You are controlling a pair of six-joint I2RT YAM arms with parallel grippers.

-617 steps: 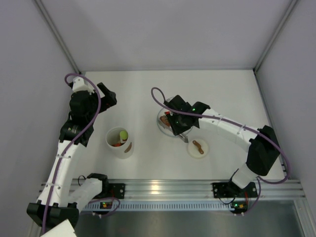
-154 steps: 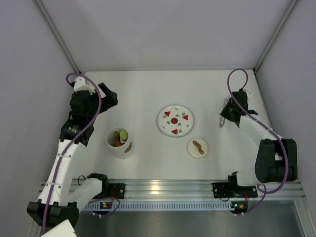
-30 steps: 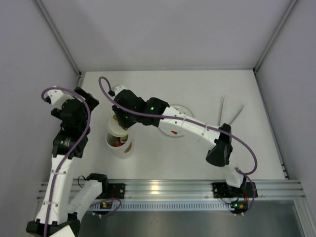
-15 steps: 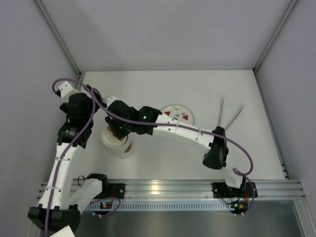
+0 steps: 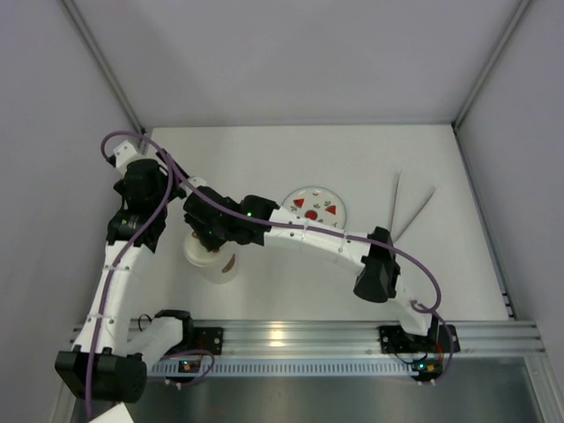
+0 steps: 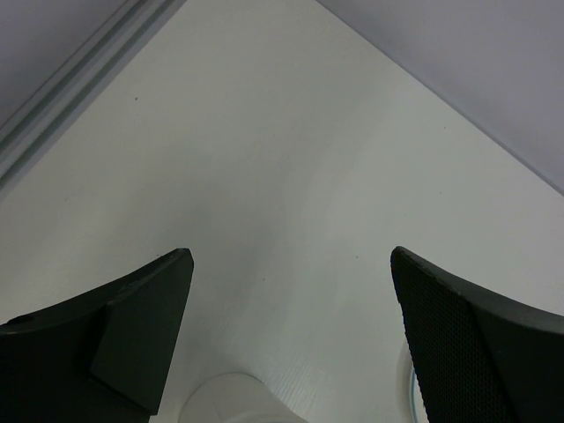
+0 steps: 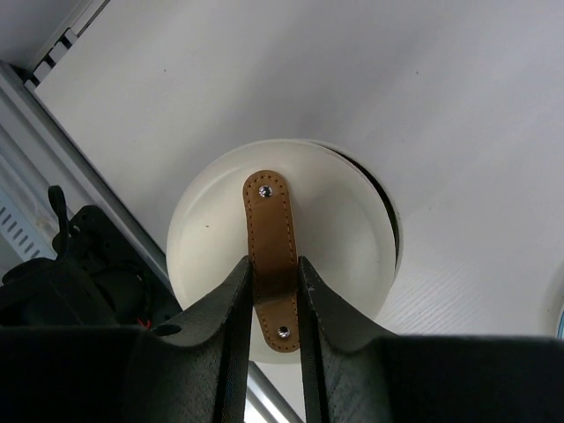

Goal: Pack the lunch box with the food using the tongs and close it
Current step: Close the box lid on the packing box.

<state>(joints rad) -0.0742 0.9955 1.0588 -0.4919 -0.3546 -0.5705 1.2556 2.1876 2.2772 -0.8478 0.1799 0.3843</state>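
Observation:
I will next shift my right gripper toward the bare sliver of the tub's rim [image 7: 390, 225], because the lid sits off centre. Then I will bring the lid down onto the tub.
The lunch box [image 5: 220, 264], a white tub, stands at the front left. My right gripper [image 7: 275, 264] is shut on the brown strap [image 7: 270, 216] of its white lid [image 7: 335, 229]. It holds the lid flat over the tub, slightly off centre, so a sliver of the tub's rim [image 7: 390, 225] shows at the right. From above, the right gripper [image 5: 207, 231] sits right over the tub. The food is hidden under the lid. The tongs [image 5: 410, 207] lie on the table at the far right. My left gripper [image 6: 289, 264] is open and holds nothing, just behind the tub.
A round plate [image 5: 328, 199] printed with red triangles lies mid-table, partly under my right arm [image 5: 308, 236]. Its edge [image 6: 412, 388] shows in the left wrist view. The left arm [image 5: 141, 198] stands close beside the right wrist. Grey walls close in the back and both sides.
My right gripper has carried the lid left and forward until it covers the tub's opening. The left arm has swung right, closer to the tub.

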